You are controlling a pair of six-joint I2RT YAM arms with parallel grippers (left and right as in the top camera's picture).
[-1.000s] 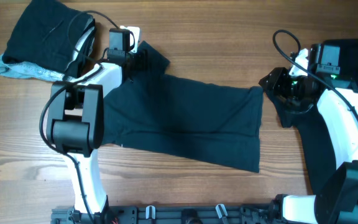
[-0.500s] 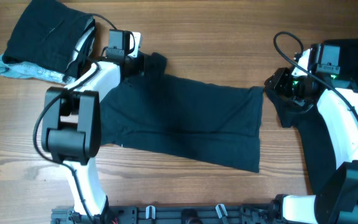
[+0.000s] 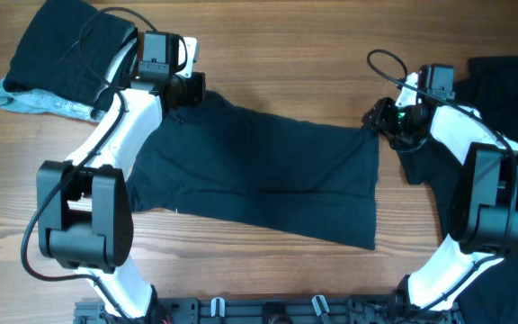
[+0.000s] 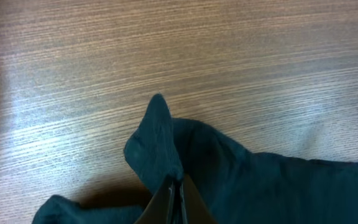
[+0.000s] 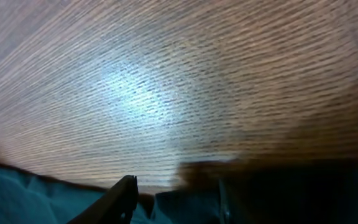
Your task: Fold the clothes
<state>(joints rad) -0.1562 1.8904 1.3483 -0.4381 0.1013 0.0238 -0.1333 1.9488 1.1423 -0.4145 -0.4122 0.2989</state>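
Note:
My left gripper will next draw back over the T-shirt [image 3: 259, 175] to its near part, which lies back from the gripper, and let go, because it is pinching the T-shirt's far corner.
A dark navy T-shirt [image 3: 259, 175] lies spread flat across the middle of the wooden table. My left gripper [image 3: 192, 90] is at its far left corner and is shut on a pinch of that fabric. In the left wrist view the cloth [image 4: 157, 124] rises in a peak just ahead of the closed left gripper [image 4: 176, 186]. My right gripper [image 3: 374, 120] is at the shirt's far right corner. In the blurred right wrist view the right gripper [image 5: 176, 199] has its fingers [image 5: 126, 193] apart over the shirt's edge [image 5: 17, 193].
A stack of dark folded clothes [image 3: 66, 45] sits at the far left on a pale grey-blue piece [image 3: 30, 101]. Another dark garment [image 3: 511, 99] lies under the right arm at the right edge. A black rail [image 3: 268, 310] runs along the front.
The left gripper has closed on the shirt's far left corner and shifted slightly left. The right arm has swung left to the shirt's far right corner, its jaws narrowing.

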